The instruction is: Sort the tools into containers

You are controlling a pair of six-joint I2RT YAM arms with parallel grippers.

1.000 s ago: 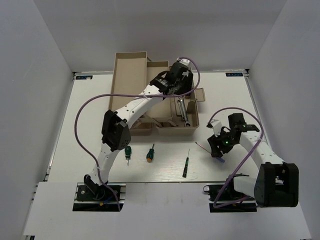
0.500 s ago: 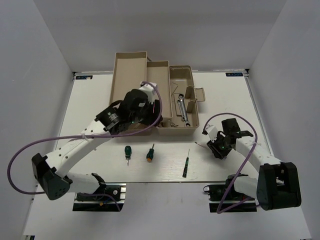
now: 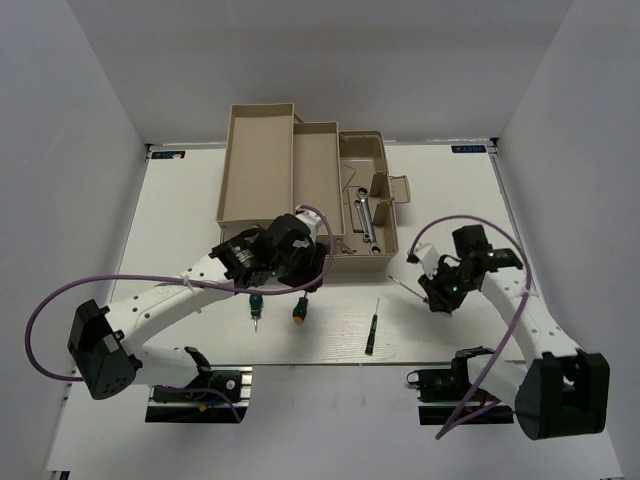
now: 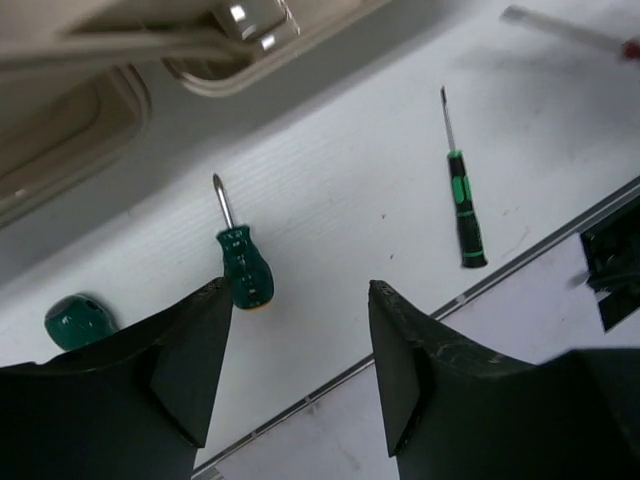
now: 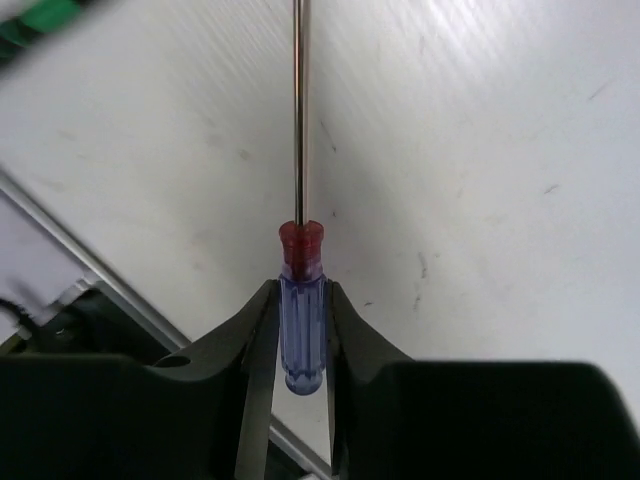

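Note:
My right gripper lifts the screwdriver outward past the wrenches next, then lowers it to the beige tray nearest the tub, which lies empty.
My left gripper (image 3: pixel 308 272) is open and empty. It hovers just in front of the toolbox, above two green-handled screwdrivers (image 3: pixel 256 305) (image 3: pixel 299 310). In the left wrist view my gripper (image 4: pixel 300 292) frames one green screwdriver (image 4: pixel 243 268); the other's handle (image 4: pixel 75 320) lies at the left. The black precision screwdriver (image 3: pixel 371 328) (image 4: pixel 462 205) lies further right. My right gripper (image 3: pixel 437 292) (image 5: pixel 302 300) is shut on the blue handle of the red precision screwdriver (image 5: pixel 302 330), shaft pointing away. Two silver wrenches (image 3: pixel 365 218) lie in the base tub (image 3: pixel 362 150).
Two long beige trays (image 3: pixel 256 160) (image 3: pixel 317 165) fan out left of the tub. A small beige flap sticks out at the tub's right. The table's front rail (image 4: pixel 520 268) runs close below the screwdrivers.
My left arm has pulled back from over the tub, down to the green screwdrivers. My right gripper has moved slightly with the blue-handled screwdriver.

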